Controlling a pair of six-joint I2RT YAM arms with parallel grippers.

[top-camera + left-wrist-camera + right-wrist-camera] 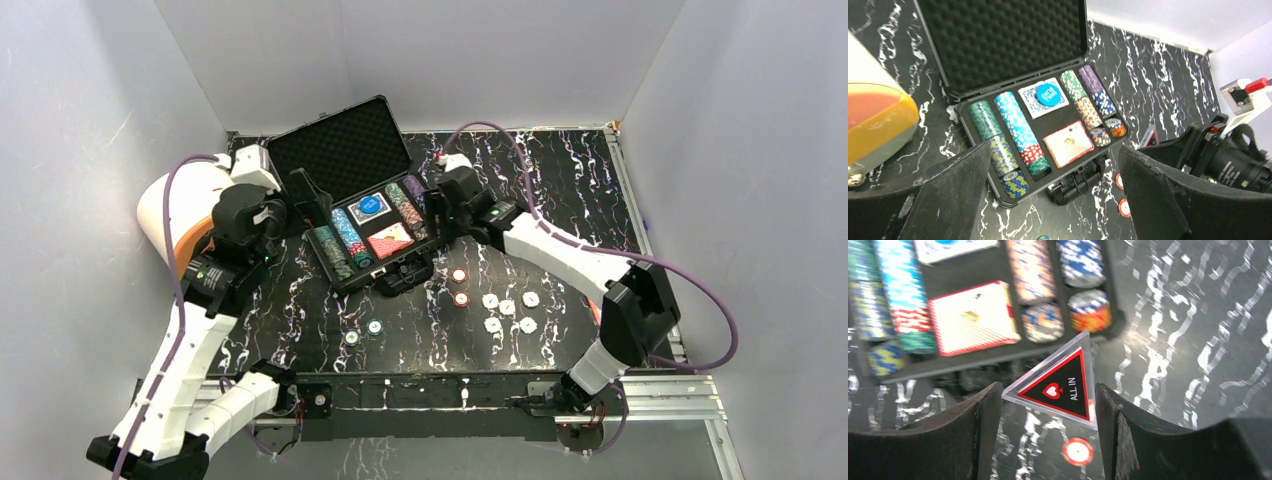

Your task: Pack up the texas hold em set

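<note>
The red deck's bare top (974,316) lies below my right gripper, to its left in the top view, so that gripper needs to move across and down next, letting go of the marker (1060,385).
The black hard case (335,150) lies open at the table's back left, its foam lid (1008,40) tilted up. Rows of poker chips (1015,127) and two card decks (1068,142) fill its tray. A clear triangular "ALL IN" marker (1060,385) sits between the fingers of my right gripper (1048,400), which is shut on it just off the case's near right corner (438,215). My left gripper (305,205) hovers open at the case's left side, nothing between its fingers (948,195). Loose chips (508,307) lie on the table in front.
A big white-and-orange cylinder (180,215) lies at the left behind my left arm. Two red chips (460,287) lie near the case's handle (1080,185), and two more chips (362,332) rest nearer the front. White walls close in on three sides.
</note>
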